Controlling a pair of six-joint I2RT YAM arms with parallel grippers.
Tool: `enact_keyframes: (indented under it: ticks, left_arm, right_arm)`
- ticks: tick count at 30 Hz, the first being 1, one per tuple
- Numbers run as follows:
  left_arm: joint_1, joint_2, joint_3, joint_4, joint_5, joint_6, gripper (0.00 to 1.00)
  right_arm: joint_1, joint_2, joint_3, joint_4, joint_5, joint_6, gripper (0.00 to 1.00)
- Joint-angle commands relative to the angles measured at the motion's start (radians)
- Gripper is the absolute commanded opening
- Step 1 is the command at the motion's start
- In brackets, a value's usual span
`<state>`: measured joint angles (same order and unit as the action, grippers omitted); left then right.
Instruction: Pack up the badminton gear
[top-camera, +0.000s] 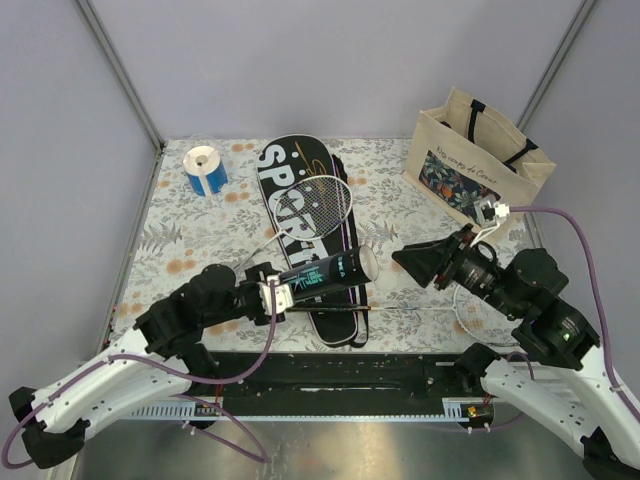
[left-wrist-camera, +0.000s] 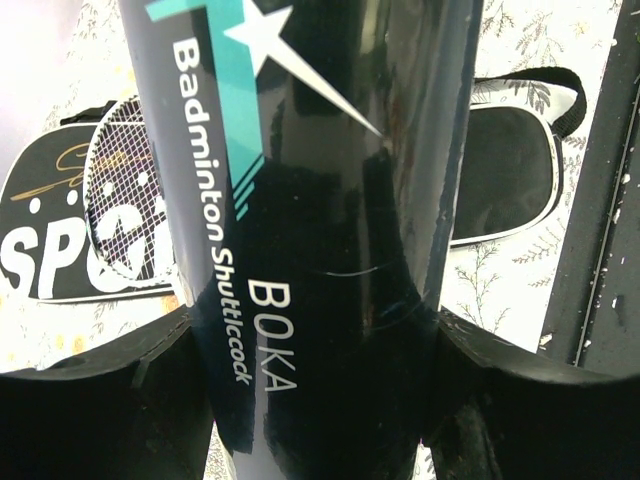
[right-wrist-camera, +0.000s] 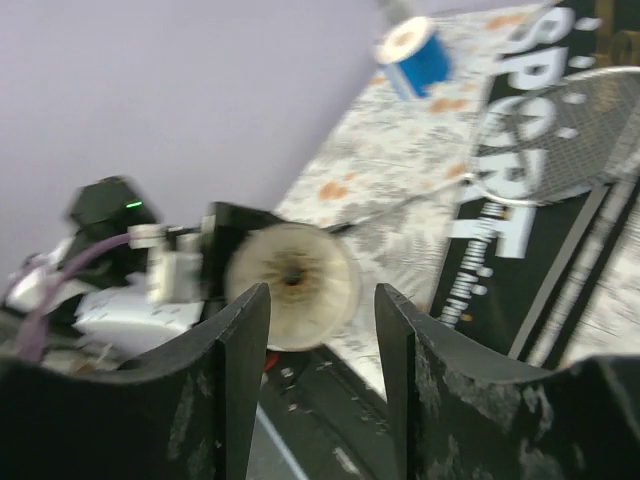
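Observation:
I will next tilt my right gripper down and lower it beside the case (top-camera: 287, 187) onto the white lid's rim, as it's open and faces the tube's pale end sideways.
My left gripper (top-camera: 274, 296) is shut on the long black tube with teal print (top-camera: 322, 274) and holds it tilted, its pale end raised, above the black SPORT case (top-camera: 287, 187). In the left wrist view the tube (left-wrist-camera: 330, 200) fills the space between my fingers (left-wrist-camera: 100, 400). A white-framed racket (top-camera: 322, 204) lies on the case. My right gripper (top-camera: 403, 258) is open and empty, facing the tube's round pale end (right-wrist-camera: 292, 284), which is blurred. A thin racket shaft (top-camera: 410, 310) lies along the near edge.
A beige tote bag (top-camera: 478, 160) stands at the back right. A blue-and-white tape roll (top-camera: 205, 169) sits at the back left and also shows in the right wrist view (right-wrist-camera: 415, 52). Grey walls close the sides and back.

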<state>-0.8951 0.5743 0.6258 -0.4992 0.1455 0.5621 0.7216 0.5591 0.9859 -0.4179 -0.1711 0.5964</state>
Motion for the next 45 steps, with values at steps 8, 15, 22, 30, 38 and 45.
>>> enact_keyframes:
  ticks: [8, 15, 22, 30, 38, 45]
  left_arm:
    - [-0.004, -0.151, 0.008, 0.088, -0.089, -0.108, 0.0]
    - [-0.005, -0.194, -0.021, 0.125, -0.127, -0.108, 0.0]
    - [-0.004, -0.198, -0.029, 0.125, -0.123, -0.1, 0.0]
    - [-0.005, -0.192, -0.028, 0.126, -0.116, -0.1, 0.0]
    - [-0.004, -0.185, -0.026, 0.129, -0.119, -0.099, 0.0]
    - [-0.004, -0.185, -0.029, 0.126, -0.121, -0.097, 0.0]
  right_arm:
    - [0.004, 0.215, -0.236, -0.099, 0.58, -0.104, 0.55]
    - [-0.011, 0.508, -0.27, -0.087, 0.665, -0.043, 0.52]
    - [-0.059, 0.686, -0.283, 0.024, 0.559, -0.02, 0.49]
    - [-0.109, 0.778, -0.311, 0.094, 0.504, -0.006, 0.45]
    - [-0.125, 0.874, -0.312, 0.142, 0.47, -0.01, 0.41]
    - [-0.128, 0.9, -0.317, 0.145, 0.49, -0.012, 0.13]
